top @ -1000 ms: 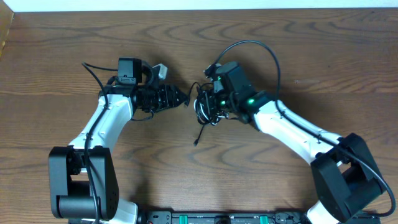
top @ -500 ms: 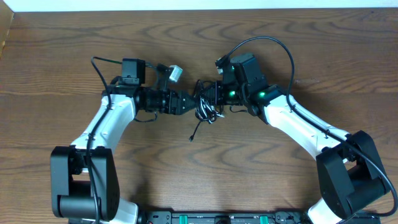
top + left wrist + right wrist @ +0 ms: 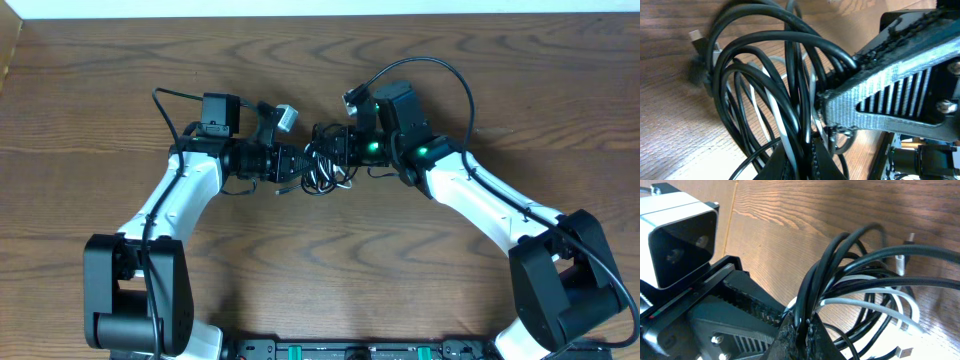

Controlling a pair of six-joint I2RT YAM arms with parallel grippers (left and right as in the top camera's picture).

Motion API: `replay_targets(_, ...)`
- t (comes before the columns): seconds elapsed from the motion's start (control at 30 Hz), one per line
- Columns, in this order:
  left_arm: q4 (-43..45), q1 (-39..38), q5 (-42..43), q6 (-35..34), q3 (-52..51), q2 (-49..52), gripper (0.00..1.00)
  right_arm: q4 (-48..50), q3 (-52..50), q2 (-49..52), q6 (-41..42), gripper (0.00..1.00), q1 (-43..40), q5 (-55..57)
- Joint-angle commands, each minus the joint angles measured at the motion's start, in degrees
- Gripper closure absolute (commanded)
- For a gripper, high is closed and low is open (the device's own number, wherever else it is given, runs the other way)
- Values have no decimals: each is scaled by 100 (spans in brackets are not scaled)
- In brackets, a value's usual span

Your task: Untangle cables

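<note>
Next, my right gripper moves to the right in the overhead view, where the tabletop is clear, to spread the bunched cables, but they will slip out of it before it opens.
The cables (image 3: 322,172) form one tangled bundle of black loops with a white strand, held off the wooden table between both arms. My left gripper (image 3: 300,164) reaches in from the left and is shut on the bundle. In the left wrist view a white strand and black strands (image 3: 765,90) run between its fingertips (image 3: 807,160). From the right, my right gripper (image 3: 338,152) is shut on several black strands (image 3: 855,280), pinched at its tips (image 3: 802,330). The two grippers sit almost tip to tip. Silver plug ends (image 3: 696,36) (image 3: 909,237) stick out of the tangle.
The right arm's own thick black wire (image 3: 440,75) arcs above its wrist. The left wrist's white camera housing (image 3: 680,235) sits close to the right gripper. The table's far edge (image 3: 320,14) runs along the top, and the arms' base rail (image 3: 350,350) along the bottom.
My left gripper has moved right into the bundle and shut on it. The loose cable end that stuck out toward the front has now swung to the left, still sticking out of the tangle. The right gripper stays shut.
</note>
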Motion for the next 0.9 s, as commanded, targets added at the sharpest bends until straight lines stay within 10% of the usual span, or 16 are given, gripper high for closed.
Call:
replay_targets(0.0, 15, 4, -398, -170, -39, 9, 92, 46, 81, -59, 87, 99, -162, -522)
replay_targets(0.4, 9, 42, -2885, -1899, -39, 9, 92, -57, 79, -59, -376, 99, -1196, -2013)
replay_targets(0.87, -332, 437, -3840, -2675, -39, 9, 92, -1534, 76, -59, -1091, 99, -2461, -1952)
